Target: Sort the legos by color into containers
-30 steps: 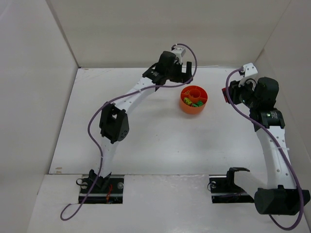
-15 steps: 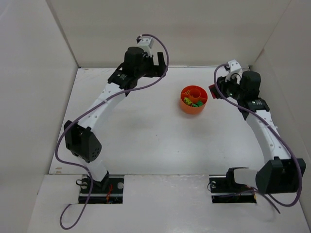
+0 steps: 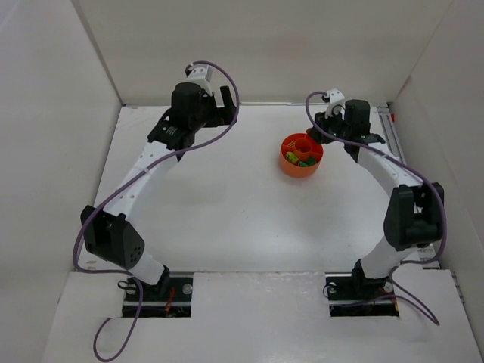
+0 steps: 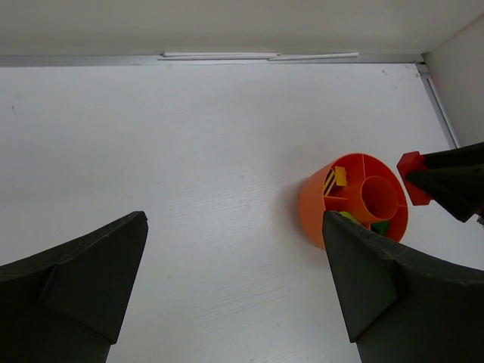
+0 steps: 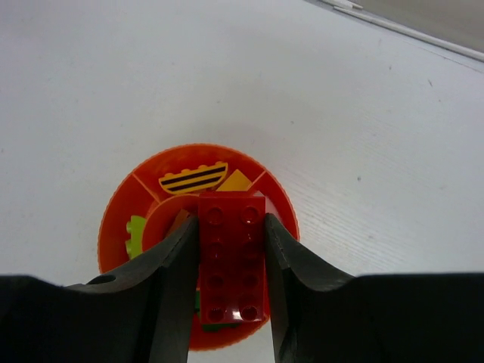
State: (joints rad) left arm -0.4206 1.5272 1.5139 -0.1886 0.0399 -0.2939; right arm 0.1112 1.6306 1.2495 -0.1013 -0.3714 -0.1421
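The bowl's section is kept apart from the yellow legos beside it by a divider, so next my right gripper will go down toward that section and let go of the red brick (image 5: pixel 232 261) there.
The orange divided bowl (image 3: pixel 301 155) stands right of the table's middle; it also shows in the left wrist view (image 4: pixel 314 204) and in the right wrist view (image 5: pixel 121 204). It holds yellow, lime and green legos, among them a yellow striped piece (image 5: pixel 193 178). My right gripper (image 5: pixel 231 227) is shut on a red lego brick (image 5: pixel 232 261) and holds it right over the bowl; that brick shows in the left wrist view (image 4: pixel 411 178) too. My left gripper (image 4: pixel 234 242) is open and empty, raised at the back left, apart from the bowl.
White walls enclose the table on the left, back and right. A metal strip (image 4: pixel 257 56) runs along the foot of the back wall. The arm bases sit at the near edge (image 3: pixel 257 291).
My right gripper has swung left with the red brick from near the right wall to over the bowl. My left arm has drawn back leftward, away from the bowl.
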